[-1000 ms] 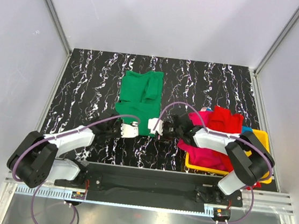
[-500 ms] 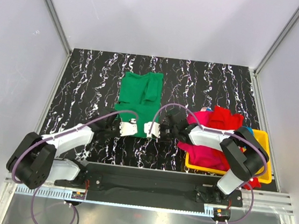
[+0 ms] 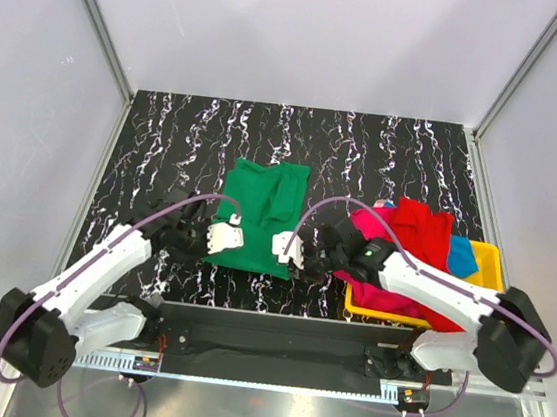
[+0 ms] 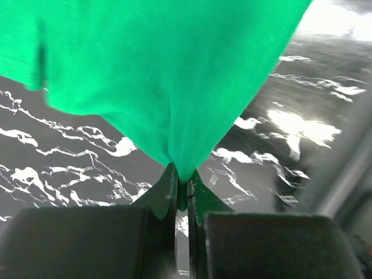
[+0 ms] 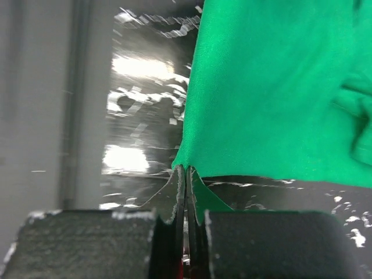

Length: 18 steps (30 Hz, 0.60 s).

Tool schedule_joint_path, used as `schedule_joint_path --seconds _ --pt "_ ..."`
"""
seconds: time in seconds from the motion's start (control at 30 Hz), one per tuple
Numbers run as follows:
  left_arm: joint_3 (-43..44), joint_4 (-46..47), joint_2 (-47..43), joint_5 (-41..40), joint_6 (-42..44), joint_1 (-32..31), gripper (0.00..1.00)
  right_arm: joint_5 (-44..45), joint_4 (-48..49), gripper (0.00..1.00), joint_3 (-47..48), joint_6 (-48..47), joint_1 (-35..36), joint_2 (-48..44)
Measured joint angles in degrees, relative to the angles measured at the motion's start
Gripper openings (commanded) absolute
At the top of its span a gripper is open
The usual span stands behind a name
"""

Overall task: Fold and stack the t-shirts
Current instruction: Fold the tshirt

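My left gripper should next bring its corner of the t-shirt outward over the green t-shirt's far end (image 3: 251, 168) and let go, as the near corners are held and that end lies free.
A green t-shirt (image 3: 263, 215) hangs between my two grippers over the middle of the black marbled table (image 3: 166, 135). The left gripper (image 3: 223, 235) is shut on its near left corner, and the left wrist view has the green cloth (image 4: 168, 75) pinched between the jaws (image 4: 181, 186). Its near right corner is pinched by my shut right gripper (image 3: 284, 246), and the cloth (image 5: 273, 93) rises from those jaws (image 5: 186, 174). A red t-shirt (image 3: 420, 225) and a magenta-pink one (image 3: 382, 289) lie heaped in the yellow tray (image 3: 485, 254), with a blue one (image 3: 462, 256) beside them.
The yellow tray stands at the near right edge of the table. Grey walls and aluminium posts (image 3: 98, 22) close in the table on the left, back and right. The arm bases sit on the black rail (image 3: 264, 333) at the near edge.
The right gripper closed on the green shirt's near right corner. Both grippers then rose and drew the near edge of the shirt toward the arms; the left arm swung outward.
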Motion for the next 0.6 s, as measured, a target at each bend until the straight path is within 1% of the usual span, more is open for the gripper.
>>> schedule_joint_path --seconds 0.17,0.27,0.33,0.4,0.47,0.6 --pt "7.04 -14.12 -3.26 3.85 0.83 0.00 0.00 -3.85 -6.73 0.00 3.30 7.41 0.85 -6.36" --pt "11.47 -19.91 -2.82 5.33 0.52 0.09 0.00 -4.37 -9.20 0.00 6.12 11.21 0.87 -7.48" --pt "14.32 -22.08 -1.70 6.10 -0.07 0.98 0.00 -4.37 -10.14 0.00 7.52 13.86 0.76 -7.45" --pt "17.16 -23.30 1.20 6.56 -0.96 3.02 0.00 -4.96 -10.58 0.00 8.66 16.31 -0.35 -6.82" --pt "20.81 -23.69 5.99 6.75 -2.21 5.51 0.00 -5.90 -11.15 0.00 10.93 19.02 -3.23 -4.66" --pt "27.74 -21.68 16.79 6.91 -4.79 8.79 0.00 -6.80 -11.34 0.00 17.16 23.85 -10.75 2.97"
